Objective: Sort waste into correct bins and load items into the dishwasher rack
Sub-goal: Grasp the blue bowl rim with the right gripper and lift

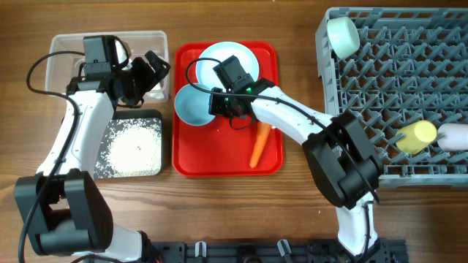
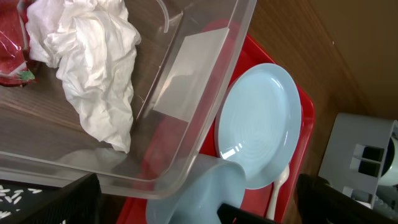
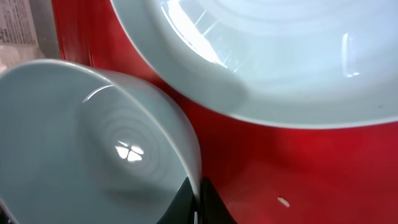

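The bowl [image 1: 191, 104] goes up with my right gripper next, then to the right in the overhead view. It is released in the rack beside the pale cup, where the rack's wires stand empty.
My right gripper [image 1: 217, 102] is shut on the rim of a light blue bowl [image 1: 191, 104], which tilts at the left side of the red tray [image 1: 219, 157]. In the right wrist view the bowl's wall [image 3: 93, 143] is pinched between the dark fingers [image 3: 198, 199], next to the light blue plate [image 3: 267, 50]. An orange carrot [image 1: 259, 144] lies on the red tray. My left gripper [image 1: 150, 69] hangs open over the right edge of the clear tub [image 2: 205, 106], which holds crumpled white paper [image 2: 93, 56] and a red-silver wrapper [image 2: 12, 56]. A white spoon [image 2: 278, 186] lies beside the plate [image 2: 261, 124].
The black tray [image 1: 157, 115], with white rice grains [image 1: 135, 146] in it, sits in front of the tub. The grey dishwasher rack [image 1: 395, 95] fills the right side, with a pale cup [image 1: 342, 35] and a yellow cup [image 1: 417, 136] in it.
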Motion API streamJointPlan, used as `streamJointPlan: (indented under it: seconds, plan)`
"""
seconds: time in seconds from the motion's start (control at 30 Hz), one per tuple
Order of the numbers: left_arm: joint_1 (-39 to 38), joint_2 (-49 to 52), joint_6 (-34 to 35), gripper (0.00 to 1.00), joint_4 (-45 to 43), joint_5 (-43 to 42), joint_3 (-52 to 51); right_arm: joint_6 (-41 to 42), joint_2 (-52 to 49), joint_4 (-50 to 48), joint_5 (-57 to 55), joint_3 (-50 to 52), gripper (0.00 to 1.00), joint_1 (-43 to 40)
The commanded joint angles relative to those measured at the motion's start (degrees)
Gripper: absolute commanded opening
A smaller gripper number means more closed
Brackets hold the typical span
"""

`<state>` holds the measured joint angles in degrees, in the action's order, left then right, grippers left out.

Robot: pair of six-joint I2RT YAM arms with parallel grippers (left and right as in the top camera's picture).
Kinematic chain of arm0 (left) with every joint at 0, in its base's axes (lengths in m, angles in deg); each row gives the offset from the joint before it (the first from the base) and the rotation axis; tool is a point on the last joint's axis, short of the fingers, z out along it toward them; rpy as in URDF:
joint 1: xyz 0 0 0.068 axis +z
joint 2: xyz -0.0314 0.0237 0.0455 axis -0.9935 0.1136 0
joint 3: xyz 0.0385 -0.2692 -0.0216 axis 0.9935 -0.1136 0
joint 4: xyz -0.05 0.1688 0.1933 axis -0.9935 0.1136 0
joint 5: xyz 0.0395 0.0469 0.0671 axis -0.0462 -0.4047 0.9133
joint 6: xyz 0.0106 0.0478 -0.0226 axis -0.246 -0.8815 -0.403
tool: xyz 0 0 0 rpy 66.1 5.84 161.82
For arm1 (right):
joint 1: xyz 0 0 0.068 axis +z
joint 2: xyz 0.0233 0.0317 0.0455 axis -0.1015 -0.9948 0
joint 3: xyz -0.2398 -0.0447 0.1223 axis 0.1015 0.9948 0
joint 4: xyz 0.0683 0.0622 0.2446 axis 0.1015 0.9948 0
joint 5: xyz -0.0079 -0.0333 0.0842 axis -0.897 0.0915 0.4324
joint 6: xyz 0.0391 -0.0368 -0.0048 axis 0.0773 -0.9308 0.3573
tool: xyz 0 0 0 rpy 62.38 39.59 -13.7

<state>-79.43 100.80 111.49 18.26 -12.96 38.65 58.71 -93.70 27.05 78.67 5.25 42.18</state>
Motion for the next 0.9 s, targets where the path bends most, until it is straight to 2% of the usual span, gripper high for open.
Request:
streamJointPlan:
  seconds: [0.0, 0.17, 0.27, 0.4, 0.5, 0.6, 0.67, 0.73, 0.87]
  plan:
    - [0.2, -0.2, -1.3, 1.00, 0.0, 0.1, 0.3, -3.9, -0.6, -0.3, -1.9, 0.5, 0.04, -0.3]
    - [0.2, -0.2, -1.3, 1.00, 0.0, 0.1, 0.3, -12.9, 6.6, 1.3, -5.0, 0.4, 0.04, -4.9]
    - [0.2, -0.2, -1.3, 1.00, 0.0, 0.1, 0.3, -20.2, 15.0, 7.7, -21.5, 0.1, 0.04, -8.7]
    - [0.2, -0.2, -1.3, 1.00, 0.0, 0.1, 0.3, -24.1, 24.6, 14.1, -46.8, 0.1, 0.04, -14.4]
    - [0.2, -0.2, -1.3, 1.00, 0.0, 0.1, 0.3, -29.2, 28.0, 15.1, -50.3, 0.1, 0.04, -18.4]
    - [0.2, -0.2, -1.3, 1.00, 0.0, 0.1, 0.3, -31.7, 28.5, 15.2, -61.6, 0.1, 0.04, -22.2]
    - [0.2, -0.2, -1.3, 1.00, 0.0, 0.1, 0.3, -36.3, 26.6, 14.8, -70.4, 0.2, 0.04, -24.6]
    - [0.2, -0.2, -1.3, 1.00, 0.0, 0.1, 0.3, -40.1, 24.7, 13.9, -75.1, 0.2, 0.04, -25.5]
    - [0.2, -0.2, -1.3, 1.00, 0.0, 0.1, 0.3, -48.3, 18.8, 12.5, -92.0, 0.2, 0.04, -25.6]
